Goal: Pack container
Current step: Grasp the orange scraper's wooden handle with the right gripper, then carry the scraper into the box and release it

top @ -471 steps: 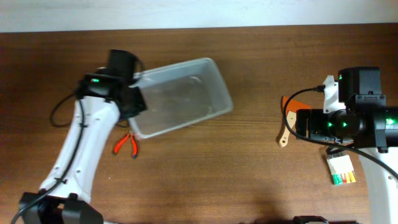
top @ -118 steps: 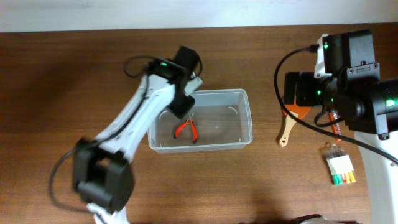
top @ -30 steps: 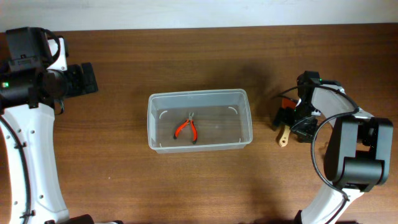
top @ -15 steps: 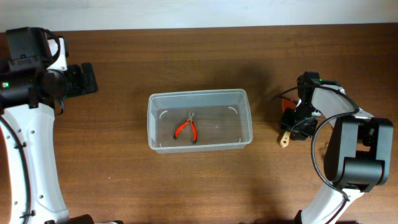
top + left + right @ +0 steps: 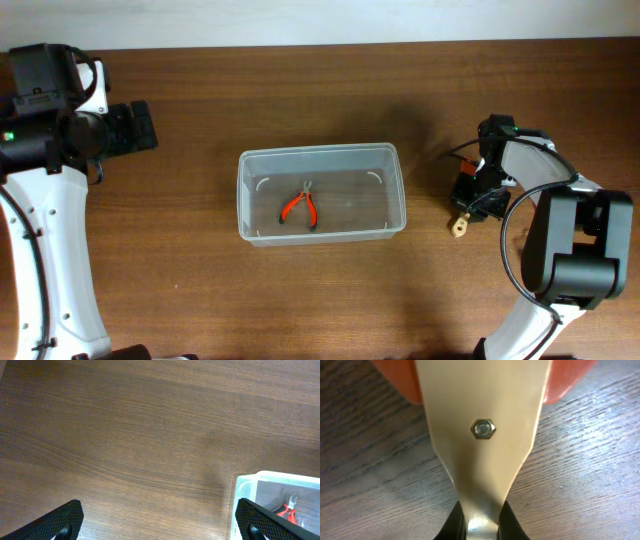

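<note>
My right gripper lifts across to the tub next, turns, lowers the scraper [image 5: 460, 224] with its blade over the pliers and releases it, since the tub is open at the top and still has room.
The container [image 5: 320, 150], a clear rectangular tub, sits mid-table with red-handled pliers [image 5: 299, 208] lying inside. To its right my right gripper [image 5: 470, 196] is shut on a wooden-handled scraper [image 5: 460, 224] that lies on the table. In the right wrist view the black fingers [image 5: 454, 521] pinch the narrow neck of the scraper's handle [image 5: 482, 400], below a hex nut; its orange blade [image 5: 395, 377] shows at the top. My left gripper [image 5: 135, 128] hangs open at the far left, well away from the tub. Its wrist view catches the container's corner [image 5: 245, 480] and the pliers [image 5: 289, 509].
The right arm's body [image 5: 575, 260] covers the table's right side, with a black cable [image 5: 458, 152] looping beside the gripper. The table's back edge meets a white wall strip [image 5: 320, 20]. Bare wood lies between the tub and each gripper.
My right gripper has shut on the scraper's handle, from wide open a second ago. The handle's end has shifted slightly. The left arm, tub and pliers have not moved in the last second.
</note>
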`<state>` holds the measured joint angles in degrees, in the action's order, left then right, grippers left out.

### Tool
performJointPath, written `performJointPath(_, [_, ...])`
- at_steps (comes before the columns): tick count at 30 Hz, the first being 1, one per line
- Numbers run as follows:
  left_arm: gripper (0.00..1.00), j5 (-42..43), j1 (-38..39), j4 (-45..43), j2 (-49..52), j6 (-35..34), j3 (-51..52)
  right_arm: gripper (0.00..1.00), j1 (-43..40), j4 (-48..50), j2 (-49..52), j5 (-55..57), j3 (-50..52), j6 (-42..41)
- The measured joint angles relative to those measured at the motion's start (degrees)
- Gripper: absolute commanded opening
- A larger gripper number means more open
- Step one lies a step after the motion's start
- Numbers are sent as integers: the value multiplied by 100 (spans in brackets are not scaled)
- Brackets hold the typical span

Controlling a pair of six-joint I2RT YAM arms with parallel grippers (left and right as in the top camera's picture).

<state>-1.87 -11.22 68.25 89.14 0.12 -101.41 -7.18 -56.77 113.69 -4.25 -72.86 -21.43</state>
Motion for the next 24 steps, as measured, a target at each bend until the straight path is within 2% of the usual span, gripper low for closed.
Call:
performJointPath(9, [99, 2, 0, 85, 0, 0, 0, 4, 0, -70, -7, -17, -52, 44])
performJointPath(12, [99, 2, 0, 92, 0, 2, 0, 4, 0, -376, -9, -15, -278, 114])
performJointPath(19, [99, 2, 0, 98, 0, 0, 0, 4, 13, -1241, -402, -13, -1707, 595])
performJointPath(24, [99, 2, 0, 96, 0, 0, 0, 4, 400, -2055, -1073, 11, -3141, 1812])
